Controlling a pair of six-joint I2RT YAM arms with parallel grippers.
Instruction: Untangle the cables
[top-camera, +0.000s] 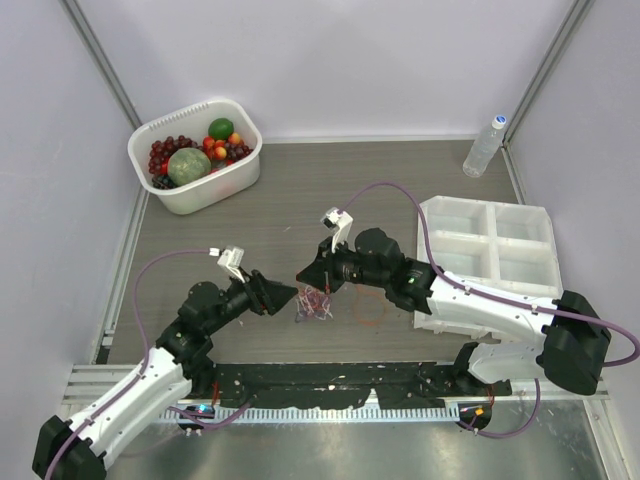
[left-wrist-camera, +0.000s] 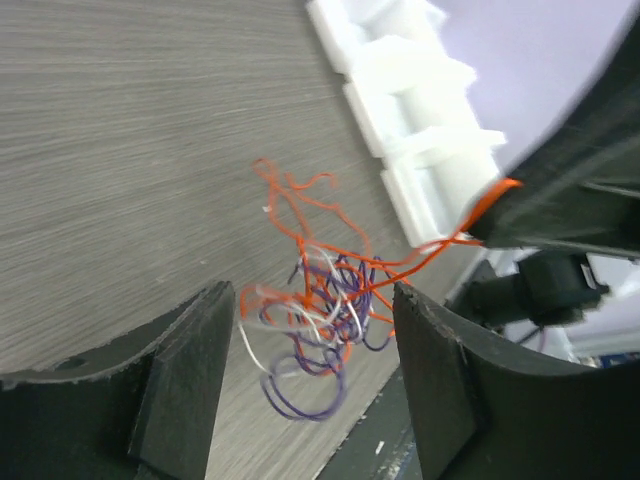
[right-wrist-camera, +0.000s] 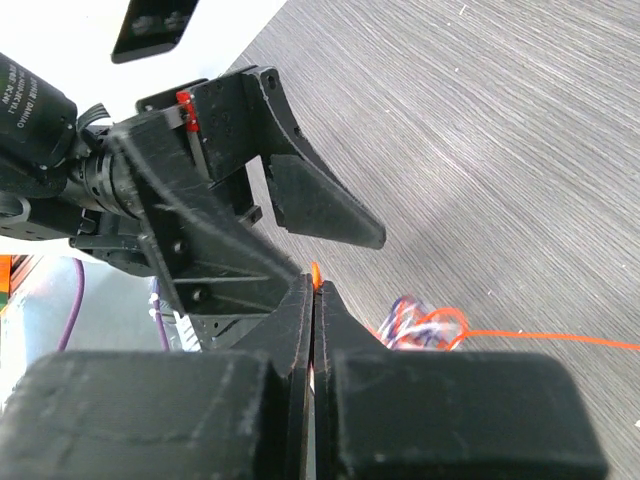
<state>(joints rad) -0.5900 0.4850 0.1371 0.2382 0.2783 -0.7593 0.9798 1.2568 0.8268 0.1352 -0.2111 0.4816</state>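
The right gripper rises toward the tray next, because its piece of orange wire still runs into the tangle and needs to be pulled out. Then it will come down over the loose orange loop and release the wire there.
The cables (top-camera: 315, 303) are a small tangle of thin orange, purple and white wires hanging just above the table between both grippers. My right gripper (top-camera: 305, 278) is shut on one orange strand (right-wrist-camera: 316, 271), whose end pokes out of the closed tips, and the tangle (right-wrist-camera: 415, 325) dangles below it. My left gripper (left-wrist-camera: 312, 295) is open, and the tangle (left-wrist-camera: 320, 310) hangs between and just beyond its fingertips without touching them. In the left wrist view the orange strand (left-wrist-camera: 440, 240) runs taut up to the right gripper (left-wrist-camera: 560, 210). The left gripper (right-wrist-camera: 300, 200) also shows in the right wrist view.
A loose orange loop (top-camera: 368, 310) lies on the table right of the tangle. A white compartment tray (top-camera: 490, 245) stands at the right and shows in the left wrist view (left-wrist-camera: 420, 150). A white basket of fruit (top-camera: 240, 165) stands at the back left. A water bottle (top-camera: 485, 145) stands at the back right.
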